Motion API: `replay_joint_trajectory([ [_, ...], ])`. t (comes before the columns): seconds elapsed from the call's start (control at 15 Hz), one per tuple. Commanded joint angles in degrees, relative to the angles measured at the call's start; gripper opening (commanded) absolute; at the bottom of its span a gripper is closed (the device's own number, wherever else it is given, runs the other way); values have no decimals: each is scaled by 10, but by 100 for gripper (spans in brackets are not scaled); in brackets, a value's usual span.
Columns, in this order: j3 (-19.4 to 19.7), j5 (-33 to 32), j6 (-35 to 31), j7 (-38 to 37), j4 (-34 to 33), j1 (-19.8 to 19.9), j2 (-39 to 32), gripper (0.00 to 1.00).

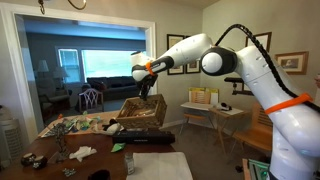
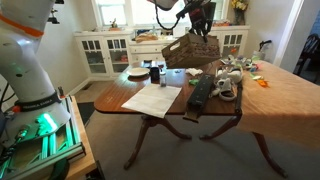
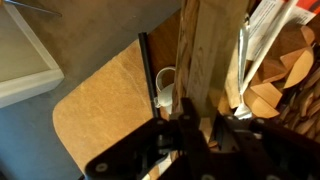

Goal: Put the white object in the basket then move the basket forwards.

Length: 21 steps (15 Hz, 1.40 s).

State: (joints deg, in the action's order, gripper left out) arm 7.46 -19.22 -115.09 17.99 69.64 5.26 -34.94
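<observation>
The gripper will next go down and back toward the paper's edge by the black slab to let go of the basket there, because that edge of the paper is below and back from the gripper.
The brown woven basket (image 1: pixel 143 108) hangs tilted above the table's far end in both exterior views (image 2: pixel 190 50). My gripper (image 1: pixel 151 88) (image 2: pixel 200 27) grips its upper rim from above. In the wrist view my fingers (image 3: pixel 205 116) are shut on the basket's wooden rim (image 3: pixel 205 50). A small white rounded thing (image 3: pixel 165 88) shows beside the rim, and pale strips (image 3: pixel 262 35) lie inside the basket. I cannot tell which of them is the white object.
The wooden table (image 2: pixel 125 95) holds a black keyboard-like slab (image 2: pixel 200 92) (image 1: pixel 145 137), a white sheet of paper (image 2: pixel 152 100), a dark cup (image 2: pixel 155 74), a plate (image 2: pixel 137 72) and clutter (image 2: pixel 232 78). A white crumpled thing (image 1: pixel 83 152) lies near the patterned cloth (image 1: pixel 75 125).
</observation>
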Motion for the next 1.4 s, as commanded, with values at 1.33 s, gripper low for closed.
replay_joint_trajectory([
  [1.33,-151,225,-259,326,236,113,52,4],
])
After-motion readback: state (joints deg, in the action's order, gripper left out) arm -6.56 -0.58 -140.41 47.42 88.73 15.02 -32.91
